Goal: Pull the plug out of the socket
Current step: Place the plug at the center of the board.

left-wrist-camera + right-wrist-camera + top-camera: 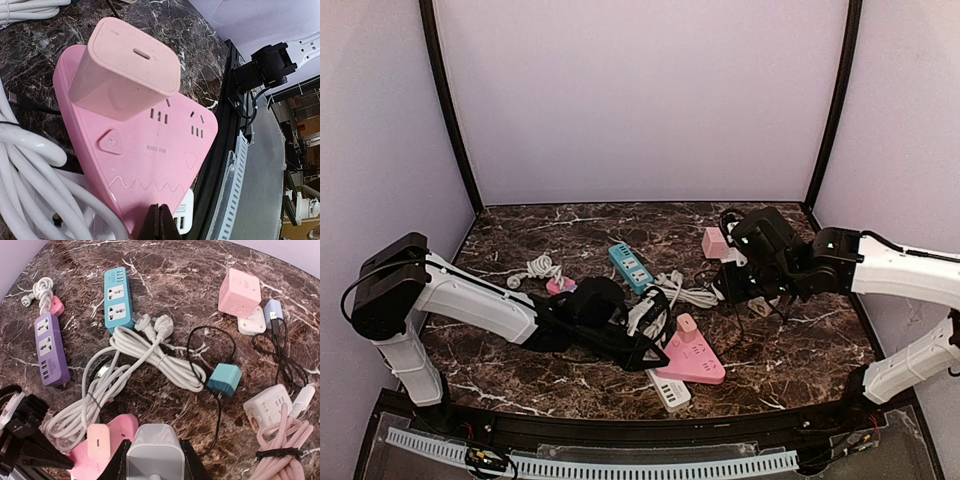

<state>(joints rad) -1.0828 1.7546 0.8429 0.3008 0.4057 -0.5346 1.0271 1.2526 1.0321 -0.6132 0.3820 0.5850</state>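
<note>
The robot's right gripper will move outward and down to put the pale grey-white charger between the pink cube and the teal charger, where the table is empty.
A pink triangular socket lies near the table's front edge, with a pink plug standing plugged into it. In the left wrist view the plug sits upright on the socket. My left gripper is shut and empty, its tips at the socket's near corner; in the top view it sits just left of the socket. My right gripper is shut on a pale grey-white charger and hangs above the table to the right of the socket and its plug.
A white power strip lies under the socket's front corner. White cable bundles, a teal strip, a purple strip, a teal charger, a pink cube and a pink cable coil lie around.
</note>
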